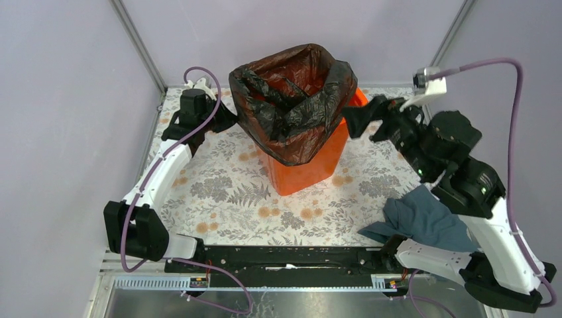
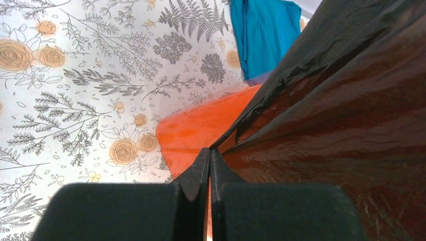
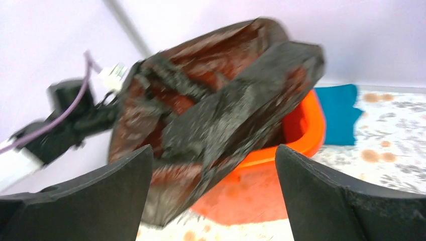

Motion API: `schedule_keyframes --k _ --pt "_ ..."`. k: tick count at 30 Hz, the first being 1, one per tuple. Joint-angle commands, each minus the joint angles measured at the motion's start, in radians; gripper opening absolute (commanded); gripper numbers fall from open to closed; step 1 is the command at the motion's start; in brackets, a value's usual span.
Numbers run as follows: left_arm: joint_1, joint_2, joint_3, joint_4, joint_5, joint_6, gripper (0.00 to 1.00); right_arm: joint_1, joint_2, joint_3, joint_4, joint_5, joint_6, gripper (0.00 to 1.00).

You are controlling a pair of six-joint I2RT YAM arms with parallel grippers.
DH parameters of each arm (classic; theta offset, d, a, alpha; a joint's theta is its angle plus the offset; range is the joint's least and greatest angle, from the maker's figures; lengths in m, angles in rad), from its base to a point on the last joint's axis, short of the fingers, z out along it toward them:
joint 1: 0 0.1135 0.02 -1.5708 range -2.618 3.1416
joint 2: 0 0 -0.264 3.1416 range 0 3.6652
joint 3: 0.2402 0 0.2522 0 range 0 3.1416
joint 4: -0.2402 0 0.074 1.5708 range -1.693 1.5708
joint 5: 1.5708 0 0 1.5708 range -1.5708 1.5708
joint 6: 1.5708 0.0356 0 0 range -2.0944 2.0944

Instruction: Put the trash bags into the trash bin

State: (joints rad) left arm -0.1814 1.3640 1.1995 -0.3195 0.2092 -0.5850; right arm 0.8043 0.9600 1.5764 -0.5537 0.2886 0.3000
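My right gripper needs to lower and reach outward next until its open fingers straddle the bag's edge beside the bin's rim (image 2: 201, 125), since the bag leaves that rim uncovered.
The orange trash bin (image 1: 311, 165) stands upright mid-table. The glossy black trash bag (image 1: 291, 99) is draped over its top, mouth open, hanging down the bin's left and front sides. My left gripper (image 1: 228, 119) is shut on the bag's left edge, seen in the left wrist view as closed fingertips (image 2: 210, 153) pinching the film (image 2: 341, 100) beside the bin's rim (image 2: 201, 125). My right gripper (image 1: 356, 122) is open and empty at the bin's right side. In the right wrist view (image 3: 213, 165) the bag (image 3: 221, 105) and bin (image 3: 301, 130) lie ahead of the spread fingers.
A grey-blue cloth (image 1: 424, 218) lies at the right front by the right arm's base. A bright blue cloth (image 3: 341, 110) lies on the floral table behind the bin, also in the left wrist view (image 2: 263, 35). Walls and frame posts enclose the table.
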Motion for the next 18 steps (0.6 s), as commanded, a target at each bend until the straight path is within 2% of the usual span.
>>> schedule_keyframes --k 1,3,5,7,10,13,18 --pt "0.007 -0.011 -0.011 0.010 0.006 0.005 0.00 -0.081 0.171 0.134 -0.063 0.266 -0.042 0.98" --pt "0.007 -0.002 -0.003 -0.008 -0.008 0.013 0.00 -0.241 0.218 0.170 -0.069 0.078 0.008 0.96" --pt "0.007 0.007 0.006 -0.021 -0.008 0.017 0.00 -0.365 0.264 0.183 -0.052 -0.140 0.052 0.88" --pt "0.007 0.013 0.009 -0.019 0.005 0.013 0.00 -0.384 0.308 0.199 -0.044 -0.217 0.055 0.73" --pt "0.007 0.020 0.016 -0.018 0.030 0.009 0.00 -0.384 0.327 0.187 -0.025 -0.249 0.077 0.46" --pt "0.007 0.020 0.013 -0.014 0.049 0.007 0.00 -0.384 0.313 0.155 0.002 -0.254 0.097 0.42" --pt "0.007 0.014 0.007 -0.006 0.050 0.012 0.00 -0.385 0.315 0.146 -0.053 -0.229 0.152 0.45"
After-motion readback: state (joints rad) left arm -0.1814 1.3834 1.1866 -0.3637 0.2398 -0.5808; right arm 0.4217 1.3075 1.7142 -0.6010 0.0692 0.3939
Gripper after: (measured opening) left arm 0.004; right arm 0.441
